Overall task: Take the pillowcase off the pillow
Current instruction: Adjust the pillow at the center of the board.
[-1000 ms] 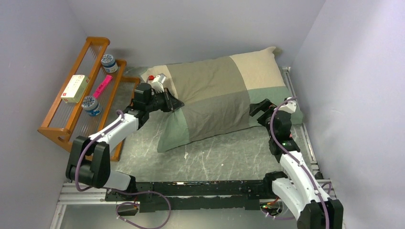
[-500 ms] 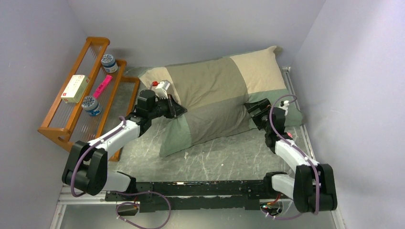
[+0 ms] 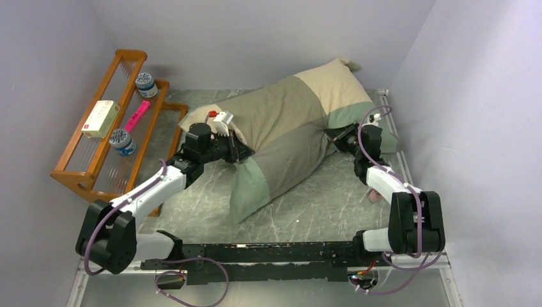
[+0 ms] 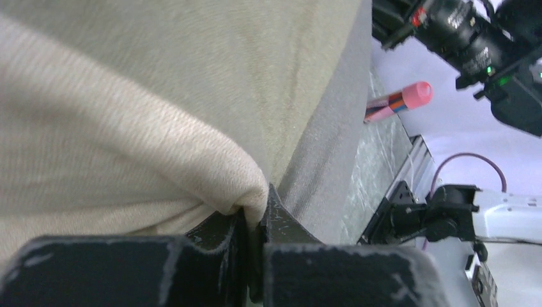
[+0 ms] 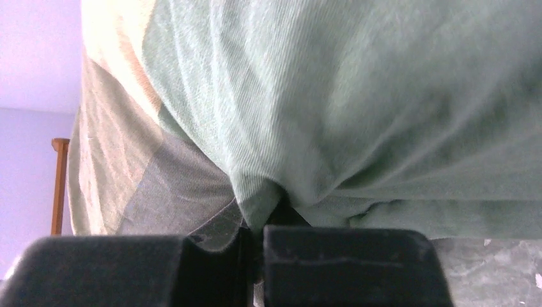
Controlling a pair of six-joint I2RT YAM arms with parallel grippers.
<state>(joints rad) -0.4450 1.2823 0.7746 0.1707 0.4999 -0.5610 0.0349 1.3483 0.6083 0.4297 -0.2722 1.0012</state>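
Observation:
The pillowcase lies slantwise, so my left gripper next draws back toward the green end [image 3: 252, 192], between it and my base, and releases the fold there.
The patchwork pillowcase [image 3: 287, 128] lies slantwise across the table, its beige end raised towards the back wall and its green end hanging towards the front. The pillow is hidden inside it. My left gripper [image 3: 240, 151] is shut on a fold at the case's left side. In the left wrist view a beige pucker of the pillowcase [image 4: 160, 96] is pinched between the jaws of that gripper [image 4: 257, 220]. My right gripper [image 3: 335, 137] is shut on the green patch at the right edge. The right wrist view shows green pillowcase cloth [image 5: 358, 96] pulled into the closed right gripper [image 5: 261, 224].
A wooden rack [image 3: 83, 173] stands along the left wall, with two jars [image 3: 146, 84], a white box [image 3: 101, 118] and a pink item [image 3: 137, 116] on it. A pink-capped marker [image 4: 397, 100] lies on the marble table near the right arm. Walls close in at left, back and right.
The right gripper went from open to shut on the green edge of the pillowcase. The bundle's right end rose and swung towards the back. The left gripper carried its fold slightly right.

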